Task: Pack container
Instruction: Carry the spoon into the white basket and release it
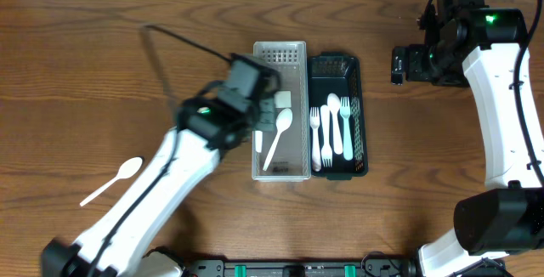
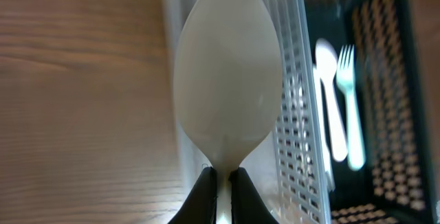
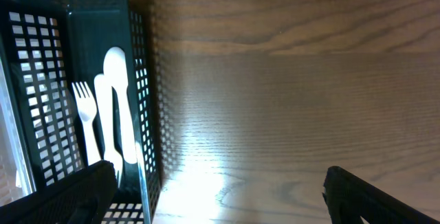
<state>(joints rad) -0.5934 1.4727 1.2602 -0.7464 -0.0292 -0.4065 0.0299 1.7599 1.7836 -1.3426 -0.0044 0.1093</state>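
Observation:
The left gripper needs to lower the spoon into the white basket next, before it opens to let the spoon go.
My left gripper point(image 2: 221, 176) is shut on the neck of a white plastic spoon point(image 2: 228, 80), bowl forward, over the left wall of the white basket point(image 2: 295, 114). In the overhead view this gripper point(image 1: 270, 103) hovers over the white basket point(image 1: 280, 52) and hides most of the held spoon. Another white spoon point(image 1: 276, 139) lies in that basket. The black basket point(image 1: 360, 115) beside it holds white forks and spoons point(image 1: 333, 128). A loose white spoon point(image 1: 117, 178) lies on the table at the left. My right gripper point(image 3: 218, 183) is open and empty above the bare table, right of the black basket point(image 3: 141, 100).
The two baskets stand side by side at the table's middle. The right arm's gripper point(image 1: 398, 65) sits high at the back right. The left arm's black cable point(image 1: 183, 43) arcs over the table behind the left arm. The table is brown wood.

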